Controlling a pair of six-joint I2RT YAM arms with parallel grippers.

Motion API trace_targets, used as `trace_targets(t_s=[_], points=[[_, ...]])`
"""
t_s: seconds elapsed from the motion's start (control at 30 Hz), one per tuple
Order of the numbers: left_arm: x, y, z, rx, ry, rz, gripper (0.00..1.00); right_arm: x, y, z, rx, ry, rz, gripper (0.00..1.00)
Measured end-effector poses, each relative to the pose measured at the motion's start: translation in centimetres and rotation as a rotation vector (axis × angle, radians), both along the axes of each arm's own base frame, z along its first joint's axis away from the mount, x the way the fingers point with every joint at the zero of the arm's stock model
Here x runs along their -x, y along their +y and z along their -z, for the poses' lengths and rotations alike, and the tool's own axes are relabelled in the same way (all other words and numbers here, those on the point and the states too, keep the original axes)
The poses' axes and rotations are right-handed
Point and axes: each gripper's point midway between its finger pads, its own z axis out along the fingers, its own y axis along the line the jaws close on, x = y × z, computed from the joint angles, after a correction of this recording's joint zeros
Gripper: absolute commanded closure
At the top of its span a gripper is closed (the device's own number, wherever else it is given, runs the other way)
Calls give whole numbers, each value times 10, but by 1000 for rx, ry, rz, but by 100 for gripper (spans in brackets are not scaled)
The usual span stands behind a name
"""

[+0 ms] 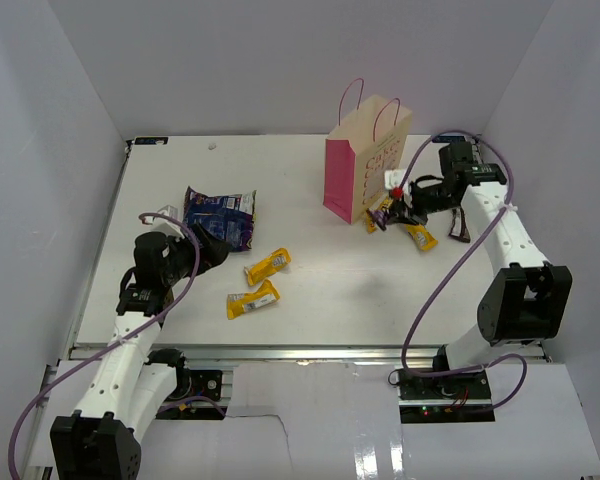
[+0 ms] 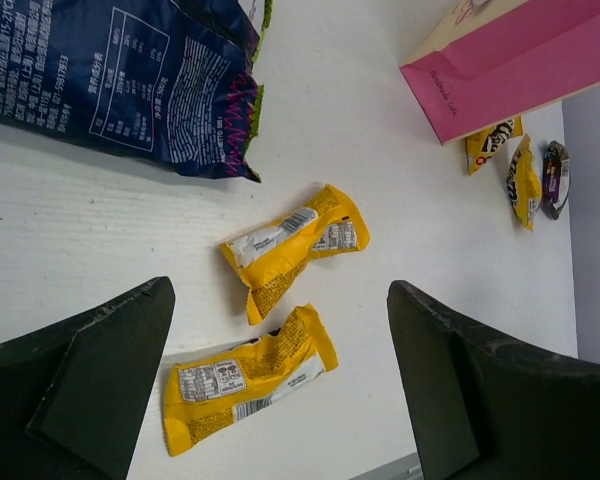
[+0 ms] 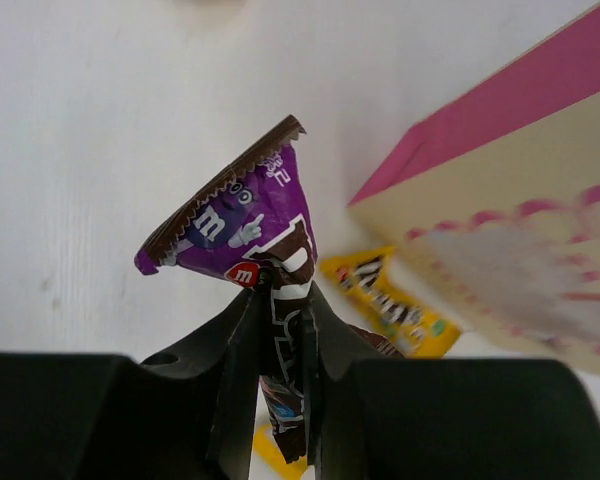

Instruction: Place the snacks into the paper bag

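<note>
The opening is above and outward, so my right gripper will next lift outward over the paper bag's open top (image 1: 372,122) to release the packet.
The paper bag (image 1: 368,160) stands upright at the back right, pink side toward the centre. My right gripper (image 3: 280,290) is shut on the dark purple candy packet (image 3: 245,225) and holds it off the table, just right of the bag (image 3: 500,220); in the top view this gripper (image 1: 398,207) is beside the bag's face. Two yellow bars (image 1: 420,236) (image 1: 378,215) lie under it. The blue-purple chip bag (image 1: 220,215) lies flat at the left. My left gripper (image 2: 280,290) is open and empty above two yellow bars (image 2: 295,245) (image 2: 245,375), near the chip bag (image 2: 120,80).
White walls close in the table on the left, back and right. The metal front rail (image 1: 300,352) runs along the near edge. The right arm's cable (image 1: 450,270) loops over the table's right side.
</note>
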Motion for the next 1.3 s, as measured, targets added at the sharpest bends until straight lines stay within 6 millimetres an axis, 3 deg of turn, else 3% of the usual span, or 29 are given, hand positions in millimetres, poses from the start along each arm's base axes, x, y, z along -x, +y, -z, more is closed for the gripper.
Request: trace_targets(t_s=[0.1,0.2,0.43,0.57,0.73,0.8,0.97,1.2,1.3], points=[[3,-4,6,17,23,14,2,-24,30,-63,-212,-13,120,92],[4,-6,8,27,34,26,2,-42,49,-111,-374,2,252,92],[5,-10,11,43,39,39,2,-102,73,-236,-702,-98,464,92],[6,-11,14,46,48,45,2,-131,87,-275,-852,-149,603,92],[7,-13,13,49,48,55,2,-152,115,-272,-927,-156,741,88],[7,-14,13,49,46,56,2,-159,117,-267,-938,-174,788,84],[7,-14,13,50,44,58,2,-179,95,-253,-933,-267,926,82],[4,-16,20,51,71,60,2,-192,74,-203,-817,-334,1023,50],[4,-17,22,50,80,66,2,-194,70,-192,-782,-352,1035,42]])
